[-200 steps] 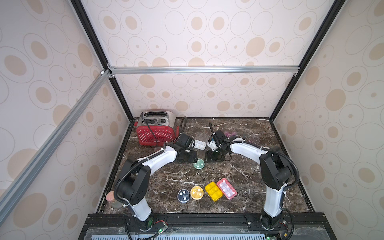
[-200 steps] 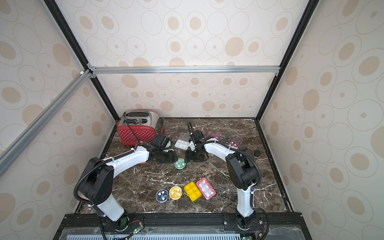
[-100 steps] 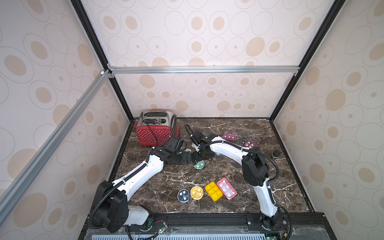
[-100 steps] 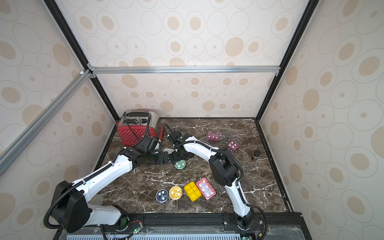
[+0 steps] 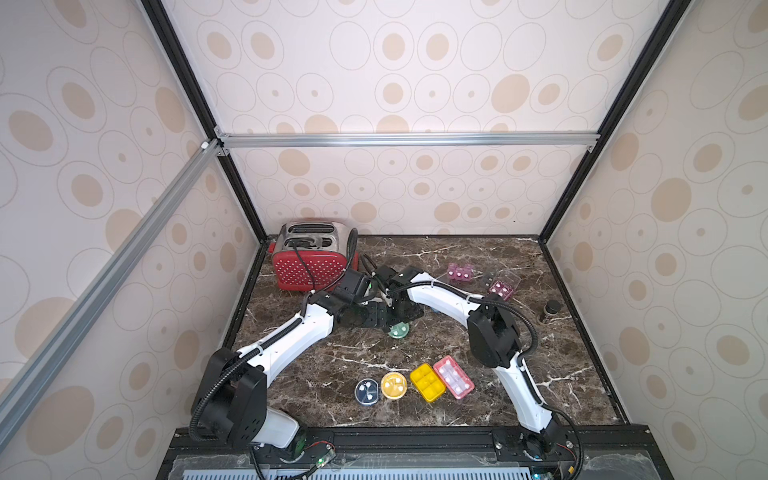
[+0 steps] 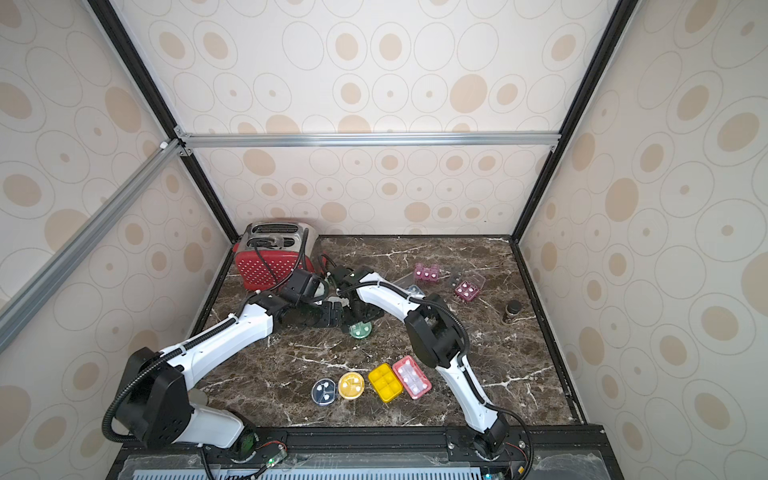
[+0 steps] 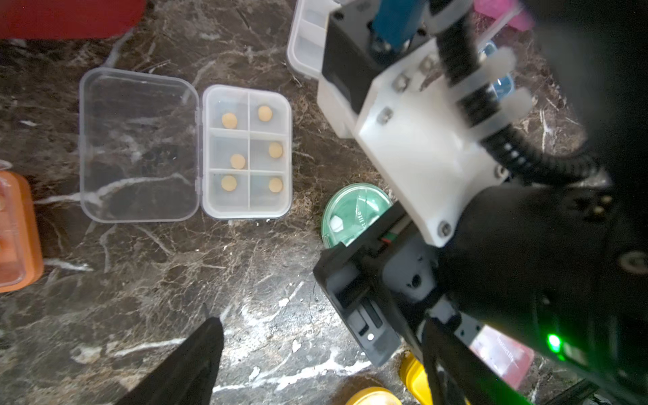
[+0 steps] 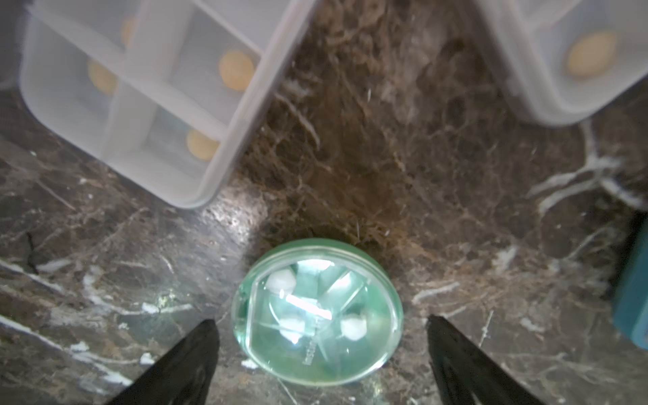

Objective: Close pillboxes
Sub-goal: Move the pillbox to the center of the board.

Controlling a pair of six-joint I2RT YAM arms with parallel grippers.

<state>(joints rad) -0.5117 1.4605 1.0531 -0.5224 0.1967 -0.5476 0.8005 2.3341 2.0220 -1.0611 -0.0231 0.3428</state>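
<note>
The green pillbox (image 5: 399,330) (image 8: 315,312) is round and lies between the fingers of my right gripper with gaps on both sides. I need to lower my right gripper down around it next and close the fingers.
A round green pillbox (image 8: 315,312) with its clear lid down lies between the fingers of my right gripper (image 8: 321,324), which is open; a gap shows on each side. In both top views the green pillbox (image 5: 399,330) (image 6: 360,329) peeks out under the right gripper (image 5: 402,316). My left gripper (image 5: 371,318) hovers just left of it, open and empty (image 7: 319,336). An open white pillbox (image 7: 247,152) with tan pills has its lid (image 7: 138,145) laid flat. The right arm hides part of the green pillbox (image 7: 350,214) in the left wrist view.
Near the front lie a blue round pillbox (image 5: 367,391), a yellow round one (image 5: 393,385), a yellow rectangular one (image 5: 427,382) and a red one (image 5: 453,377). Pink pillboxes (image 5: 460,273) (image 5: 503,288) and a jar (image 5: 550,309) stand back right. The red toaster (image 5: 309,259) fills the back left. An orange pillbox (image 7: 17,231) lies near the white one.
The right gripper has moved left and now sits over the green pillbox. The left arm has folded back, its elbow swinging out to the front left and its gripper staying beside that box. Both grippers have opened wider.
</note>
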